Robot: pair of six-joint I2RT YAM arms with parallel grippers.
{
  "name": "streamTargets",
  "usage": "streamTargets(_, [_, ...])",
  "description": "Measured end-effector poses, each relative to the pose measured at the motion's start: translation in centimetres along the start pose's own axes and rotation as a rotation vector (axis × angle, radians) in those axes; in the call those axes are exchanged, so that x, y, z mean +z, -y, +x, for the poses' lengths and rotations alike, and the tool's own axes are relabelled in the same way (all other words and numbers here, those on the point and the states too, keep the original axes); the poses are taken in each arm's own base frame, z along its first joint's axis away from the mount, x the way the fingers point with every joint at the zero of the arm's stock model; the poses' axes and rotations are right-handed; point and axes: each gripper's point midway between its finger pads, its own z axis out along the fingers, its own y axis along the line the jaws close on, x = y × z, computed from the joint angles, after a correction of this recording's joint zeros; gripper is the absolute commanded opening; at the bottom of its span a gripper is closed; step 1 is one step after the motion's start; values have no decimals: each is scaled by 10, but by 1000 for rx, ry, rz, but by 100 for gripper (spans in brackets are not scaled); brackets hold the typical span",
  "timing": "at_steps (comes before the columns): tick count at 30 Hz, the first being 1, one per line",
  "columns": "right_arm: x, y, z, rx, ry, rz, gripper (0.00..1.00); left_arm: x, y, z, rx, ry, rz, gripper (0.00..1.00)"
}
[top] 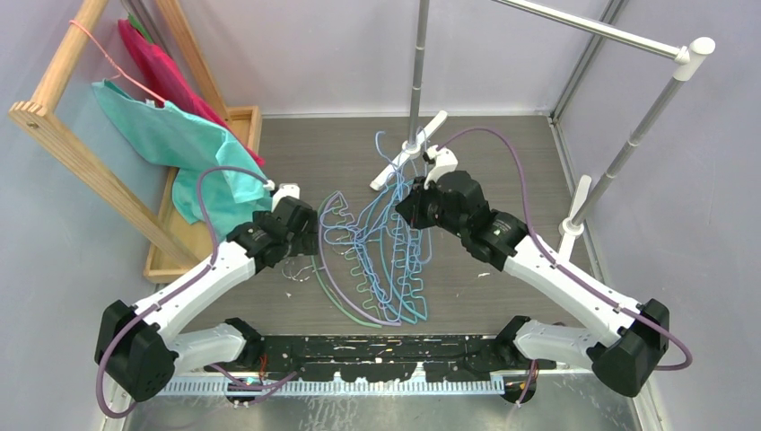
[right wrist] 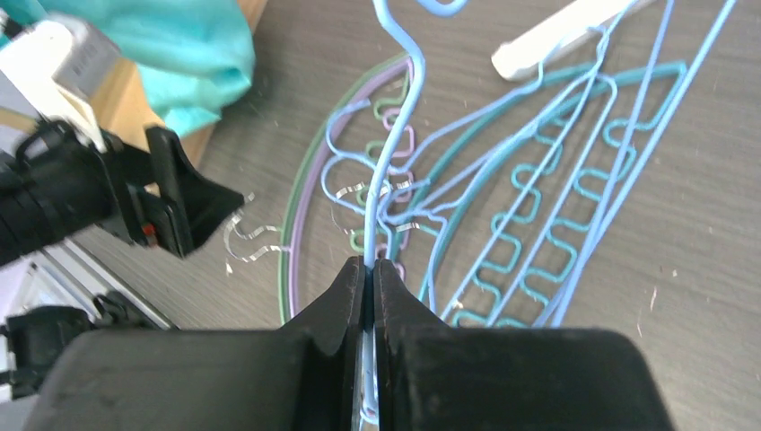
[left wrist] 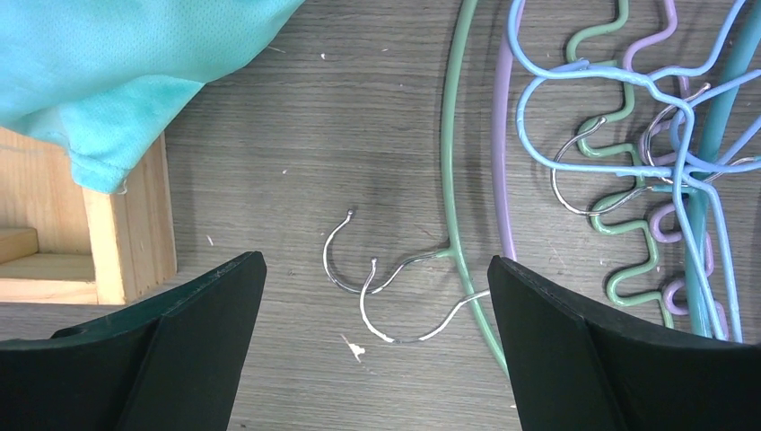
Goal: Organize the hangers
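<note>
My right gripper holds the light-blue hanger and will lift it up, outward and to the right in the top view. It will release the hanger on the silver bar (top: pixel 579 22), because that bar is empty.
A tangle of hangers (top: pixel 381 256) lies on the floor between my arms. One thin light-blue wire hanger (right wrist: pixel 392 144) runs up out of my right gripper (right wrist: pixel 370 263), which is shut on its wire, with its hook at the top edge. Under it lie teal zigzag hangers (right wrist: pixel 574 180). My left gripper (left wrist: pixel 376 260) hangs open over two bare metal hooks (left wrist: pixel 345 269). These belong to the green hanger (left wrist: pixel 450 180) and the lilac hanger (left wrist: pixel 500 180), and nothing sits between the fingers (left wrist: pixel 188 332). From above, the left gripper (top: pixel 305 239) is at the pile's left edge and the right gripper (top: pixel 406 205) at its top.
The silver rail's upright (top: pixel 417 63) and its white foot (top: pixel 408 162) stand just behind the pile. At the left are a wooden rack (top: pixel 90 162), a teal garment (top: pixel 179 144), a pink wire hanger (top: pixel 108 54) and a wooden tray (top: pixel 244 121).
</note>
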Motion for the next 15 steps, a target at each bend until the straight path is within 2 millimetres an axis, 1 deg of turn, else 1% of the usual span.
streamTargets(2, [3, -6, -15, 8, 33, -17, 1, -2, -1, 0, 0, 0, 0, 98])
streamTargets(4, [8, -11, -25, 13, 52, -33, 1, -4, -3, 0, -2, 4, 2, 98])
streamTargets(7, [13, -10, -27, 11, 49, -20, 1, -9, -4, -3, -11, 20, 11, 98])
streamTargets(9, [14, -4, -28, 1, 48, 20, 1, -11, -4, -4, -15, 27, 15, 98])
streamTargets(11, [12, 9, -30, -17, 57, 87, 1, -12, -4, -4, -16, 28, 15, 98])
streamTargets(13, [6, 22, -34, -39, 69, 163, 1, -12, -5, -4, -15, 27, 15, 98])
streamTargets(15, [-2, 32, -40, -57, 87, 218, 1, -11, -4, -4, -15, 26, 14, 98])
